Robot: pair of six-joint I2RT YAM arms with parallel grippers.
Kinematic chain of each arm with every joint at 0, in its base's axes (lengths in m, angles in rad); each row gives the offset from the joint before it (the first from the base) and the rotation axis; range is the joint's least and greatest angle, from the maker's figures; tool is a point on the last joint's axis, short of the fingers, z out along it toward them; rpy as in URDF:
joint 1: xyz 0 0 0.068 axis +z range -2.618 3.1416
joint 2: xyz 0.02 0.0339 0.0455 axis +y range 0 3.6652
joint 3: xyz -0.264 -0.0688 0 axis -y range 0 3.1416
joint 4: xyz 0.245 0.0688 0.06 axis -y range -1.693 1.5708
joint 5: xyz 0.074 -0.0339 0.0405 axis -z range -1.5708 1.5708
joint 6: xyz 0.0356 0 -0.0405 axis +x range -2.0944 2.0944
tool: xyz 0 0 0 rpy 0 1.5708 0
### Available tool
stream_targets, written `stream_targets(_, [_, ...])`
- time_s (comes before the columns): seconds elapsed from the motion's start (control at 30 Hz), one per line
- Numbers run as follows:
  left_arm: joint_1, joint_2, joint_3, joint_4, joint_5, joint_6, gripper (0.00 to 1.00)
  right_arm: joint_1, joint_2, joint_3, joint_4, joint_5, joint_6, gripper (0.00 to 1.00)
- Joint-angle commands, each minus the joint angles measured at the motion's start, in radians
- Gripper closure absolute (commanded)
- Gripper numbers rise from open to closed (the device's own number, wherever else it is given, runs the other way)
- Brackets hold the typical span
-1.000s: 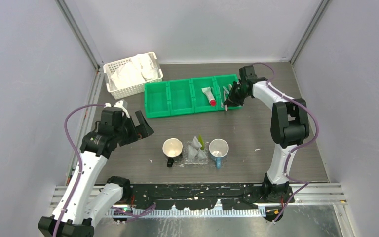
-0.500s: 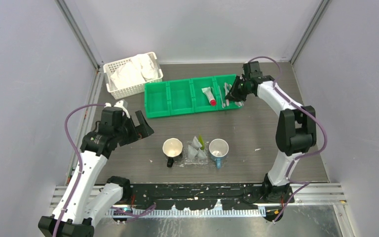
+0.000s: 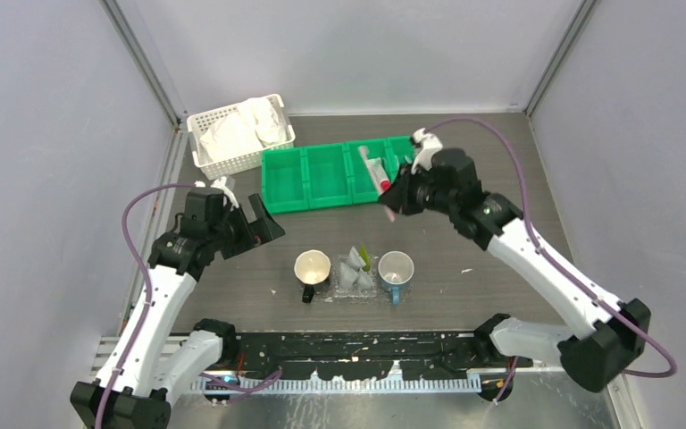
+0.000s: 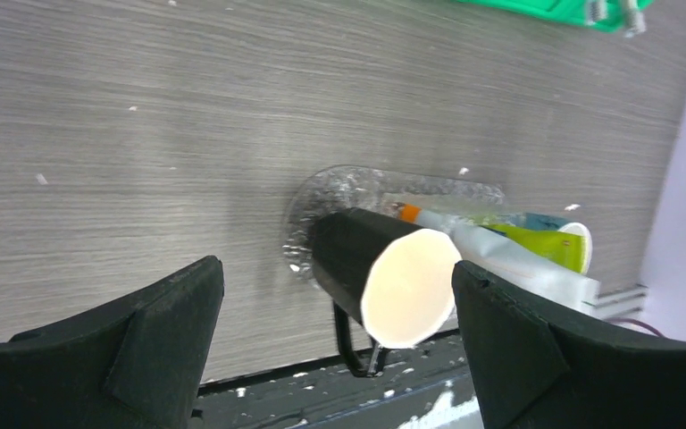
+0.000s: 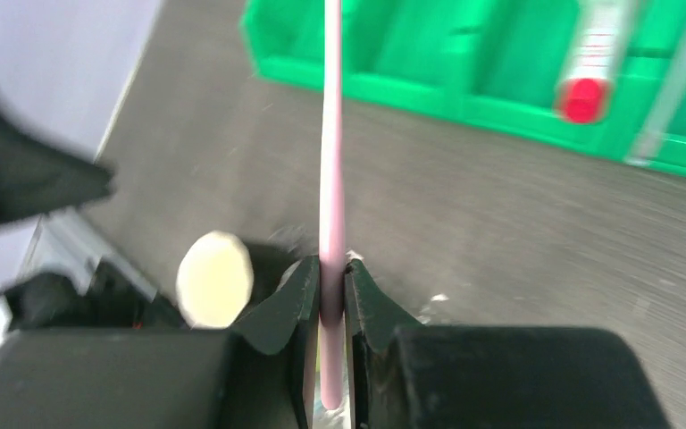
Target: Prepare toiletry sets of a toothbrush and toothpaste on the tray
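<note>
My right gripper moves back and to the left in the top view, over the black mug's cream opening [image 3: 313, 265] [image 5: 215, 279], next. It lets go of the toothbrush there, since the black mug stands empty.
The clear tray [image 3: 343, 292] lies between two mugs and holds a white toothpaste tube [image 3: 351, 264] and a yellow-green tube [image 3: 366, 259]. It also shows in the left wrist view [image 4: 339, 183] with the white tube [image 4: 518, 266] and the yellow-green tube [image 4: 545, 246]. My right gripper [image 3: 396, 200] is shut on a pink toothbrush [image 5: 332, 134], held in the air just in front of the green bin. Its jaws [image 5: 332, 286] pinch the handle. My left gripper [image 3: 252, 225] is open and empty, left of the tray, also seen in the left wrist view [image 4: 335, 286].
The green four-compartment bin [image 3: 308, 179] holds a red-capped toothpaste tube [image 3: 378, 174] and more toothbrushes [image 3: 406, 163]. A black mug with a cream inside [image 3: 312, 266] and a blue mug [image 3: 396, 266] flank the tray. A white lattice basket [image 3: 204, 154] stands at the back left.
My right arm has lifted the pink toothbrush out of the bin's right compartment and swung it left and nearer, over the table in front of the bin. The left arm barely moved.
</note>
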State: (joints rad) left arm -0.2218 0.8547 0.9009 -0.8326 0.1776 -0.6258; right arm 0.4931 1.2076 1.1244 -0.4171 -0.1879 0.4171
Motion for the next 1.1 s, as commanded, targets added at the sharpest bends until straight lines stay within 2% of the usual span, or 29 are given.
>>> stream_targets(0.0, [0.006,0.004,0.047,0.127,0.114,-0.064,0.00,0.213,-0.119,-0.063,0.092,0.069,-0.081,0.99])
stream_targets(0.1, [0.006,0.005,0.047,0.176,0.164,-0.117,0.00,0.373,-0.128,-0.069,0.123,0.133,-0.091,0.99])
stream_targets(0.27, [0.005,-0.031,0.022,0.275,0.279,-0.217,0.00,0.587,-0.042,-0.054,0.230,0.284,-0.089,0.99])
stream_targets(0.47, [0.006,-0.109,0.002,0.250,0.286,-0.244,0.06,0.720,0.167,0.079,0.287,0.336,-0.099,0.99])
stream_targets(0.7, [0.006,-0.147,0.019,0.173,0.249,-0.204,0.06,0.781,0.271,0.132,0.298,0.375,-0.103,0.99])
stream_targets(1.07, [0.006,-0.167,-0.031,0.143,0.197,-0.185,0.06,0.781,0.240,0.048,0.290,0.625,-0.155,0.99])
